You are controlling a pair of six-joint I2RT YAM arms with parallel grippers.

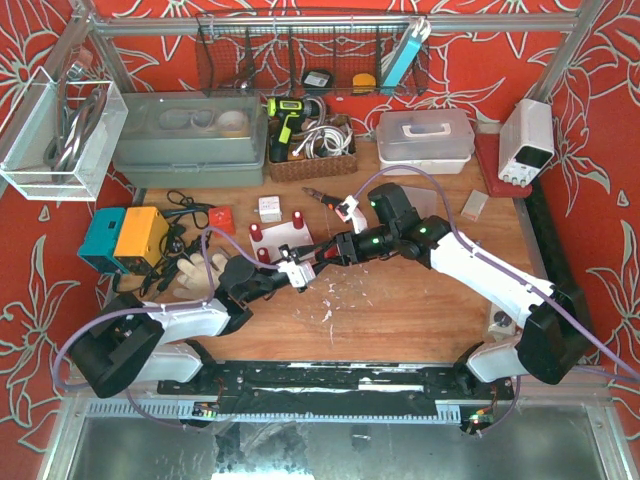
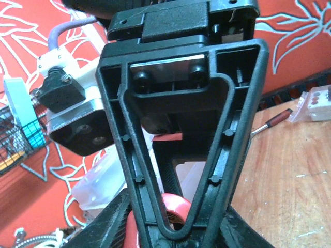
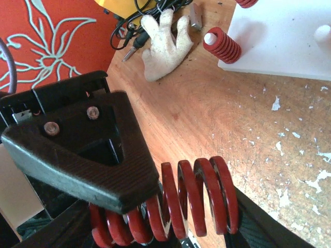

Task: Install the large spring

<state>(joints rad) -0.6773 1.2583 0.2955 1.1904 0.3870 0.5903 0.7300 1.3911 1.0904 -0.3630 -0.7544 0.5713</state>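
My left gripper should swing outward, turn the spring upright over the plate's bare white peg, then go down and let go. The peg is below my gripper and farther outward.
The large red spring (image 3: 196,199) lies across my right gripper (image 3: 181,206), which is shut on it; one finger (image 3: 83,155) covers its left coils. In the top view the two grippers meet tip to tip just right of the white base plate (image 1: 283,236), the right gripper (image 1: 332,253) coming from the right and the left gripper (image 1: 292,272) from the left. In the left wrist view one end of the spring (image 2: 178,209) sits between my left gripper's fingers (image 2: 108,227), partly hidden behind the right gripper's black finger frame (image 2: 181,103). Red springs of the same size stand on pegs of the plate (image 3: 289,36).
A cloth glove (image 1: 190,268) and a teal and yellow box (image 1: 130,238) with cables lie at the left. A basket of tools (image 1: 310,150), a grey bin (image 1: 190,140), a clear box (image 1: 425,140) and a power supply (image 1: 527,140) line the back.
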